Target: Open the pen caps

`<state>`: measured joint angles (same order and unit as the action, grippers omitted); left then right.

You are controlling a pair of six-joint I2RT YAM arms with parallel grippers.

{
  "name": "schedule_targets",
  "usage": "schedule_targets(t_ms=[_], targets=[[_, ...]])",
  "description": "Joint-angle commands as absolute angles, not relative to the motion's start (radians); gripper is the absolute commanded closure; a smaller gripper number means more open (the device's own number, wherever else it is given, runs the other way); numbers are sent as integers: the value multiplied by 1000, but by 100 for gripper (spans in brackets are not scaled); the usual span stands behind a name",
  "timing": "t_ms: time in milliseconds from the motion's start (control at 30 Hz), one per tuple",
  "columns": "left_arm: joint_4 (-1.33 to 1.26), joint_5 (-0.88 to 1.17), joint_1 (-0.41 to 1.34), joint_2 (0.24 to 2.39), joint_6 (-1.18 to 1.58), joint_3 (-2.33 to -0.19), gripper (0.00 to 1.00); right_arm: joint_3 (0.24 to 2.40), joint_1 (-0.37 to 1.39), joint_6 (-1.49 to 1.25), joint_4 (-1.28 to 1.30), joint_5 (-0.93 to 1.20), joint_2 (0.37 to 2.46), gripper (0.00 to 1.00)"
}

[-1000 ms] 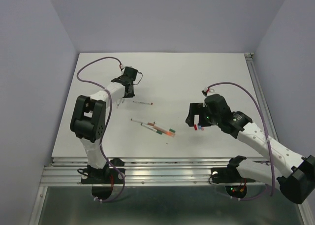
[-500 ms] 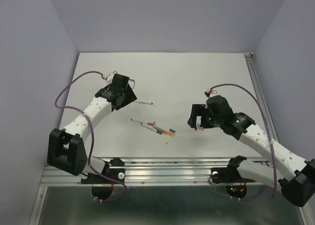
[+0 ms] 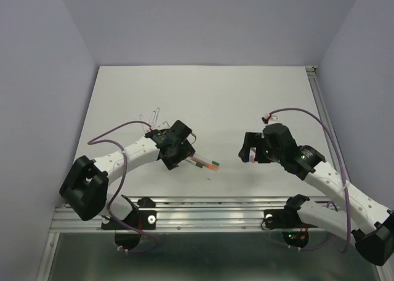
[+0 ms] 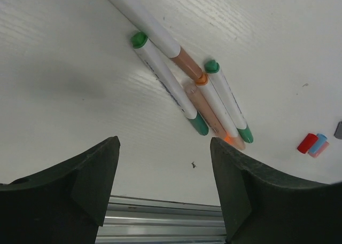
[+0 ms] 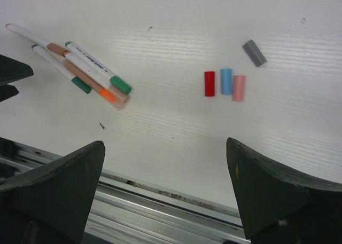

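Observation:
My left gripper goes down next onto the middle of the near green-capped pen's white body (image 4: pixel 165 79), which is narrow enough to fit between its open fingers.
Several white pens (image 4: pixel 166 87) lie bunched on the table with caps on: green caps (image 4: pixel 200 125), an orange cap (image 4: pixel 230 140) and a brownish one. They also show in the right wrist view (image 5: pixel 85 76) and the top view (image 3: pixel 206 164). Loose red (image 5: pixel 209 83), blue (image 5: pixel 226 81), pink (image 5: pixel 239 88) and grey (image 5: pixel 254 53) caps lie to their right. My left gripper (image 4: pixel 163 142) is open and empty, just above the left ends of the pens (image 3: pixel 175 153). My right gripper (image 5: pixel 165 143) is open and empty above the loose caps, hiding them in the top view (image 3: pixel 249 152).
The metal rail (image 5: pixel 176 201) of the table's near edge runs just below both grippers. The white table (image 3: pixel 215 96) stretches back to the grey walls. Purple cables loop over both arms.
My left arm has swung from the far left of the table to the near middle, beside the pens. My right gripper has shifted slightly to the right.

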<state>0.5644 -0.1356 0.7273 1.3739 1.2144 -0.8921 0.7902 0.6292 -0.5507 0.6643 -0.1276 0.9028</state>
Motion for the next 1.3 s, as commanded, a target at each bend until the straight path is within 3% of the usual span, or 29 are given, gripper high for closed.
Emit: schedule_targets(t_ms=[0, 633, 767, 933, 1100, 1200, 1267], targets=[[571, -167, 747, 1422, 1321, -902, 20, 772, 629, -561, 683, -164, 864, 0], [643, -265, 747, 1598, 1404, -972, 23, 753, 629, -540, 704, -176, 828, 0], [653, -265, 746, 1637, 1396, -979, 31, 753, 629, -541, 704, -178, 824, 0], [658, -252, 747, 1690, 1370, -988, 33, 752, 629, -543, 703, -181, 827, 0], [650, -256, 749, 1683, 1371, -971, 49, 750, 629, -546, 703, -186, 824, 0], [640, -250, 750, 1680, 1377, -951, 70, 750, 629, -548, 704, -192, 824, 0], [635, -242, 750, 1687, 1373, -942, 76, 750, 629, -549, 704, -190, 824, 0]])
